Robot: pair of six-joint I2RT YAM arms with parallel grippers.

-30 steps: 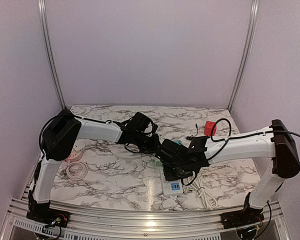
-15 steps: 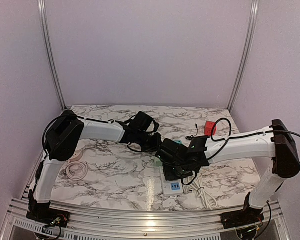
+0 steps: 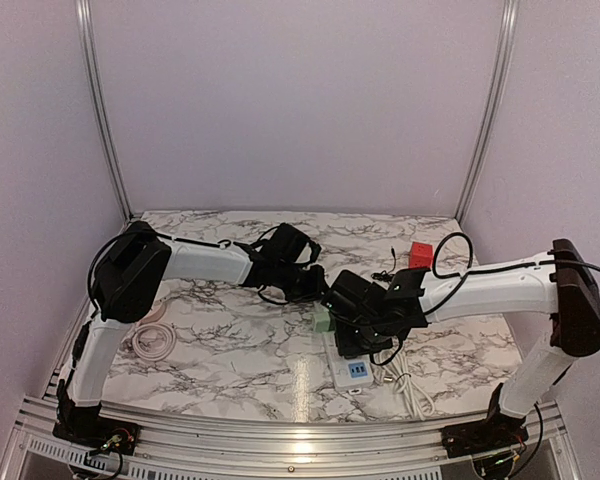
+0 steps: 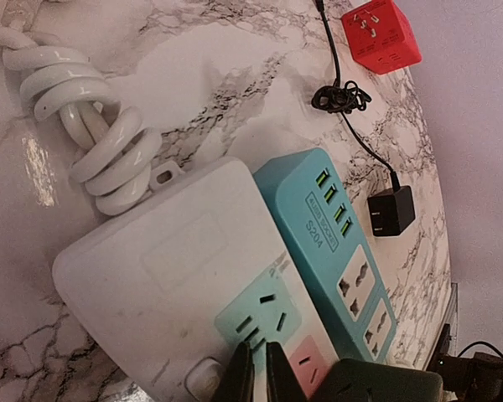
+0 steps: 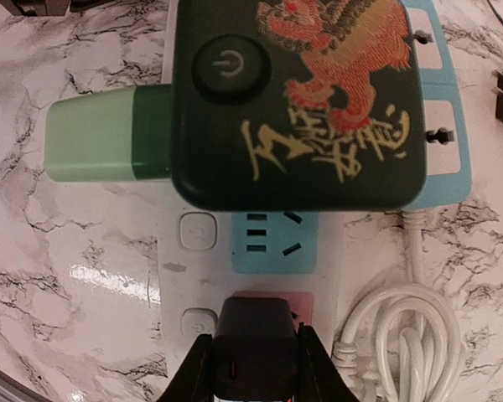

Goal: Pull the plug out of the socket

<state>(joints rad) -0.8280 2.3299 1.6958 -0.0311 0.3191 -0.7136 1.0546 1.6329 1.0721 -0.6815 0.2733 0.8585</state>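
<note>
My right gripper should next lift the plug, move to its right in the top view and go down to let go of it, because the tabletop beside the black charger is bare there.
A black plug [image 5: 254,335] stands on the pink socket of the white power strip [image 5: 193,276]. My right gripper [image 5: 254,373] is shut on the plug, one finger on each side. In the top view the right gripper [image 3: 355,340] sits over the strip [image 3: 352,375], mostly hidden by its own wrist. My left gripper [image 4: 256,373] is shut and holds nothing. Its tips lie over the white strip [image 4: 159,268] beside a teal socket [image 4: 264,314]; I cannot tell if they touch. The left gripper [image 3: 317,292] is just left of the right wrist.
A dark green adapter with a red dragon print [image 5: 298,100] is plugged in beside the plug. A teal power strip [image 4: 331,243] lies against the white one. A red cube adapter [image 4: 381,35], a small black charger [image 4: 391,211] and a coiled white cord [image 4: 84,126] lie nearby.
Both arms have shifted a little to the right over the strip. The right jaws have narrowed onto the plug and the left jaws have closed slightly.
</note>
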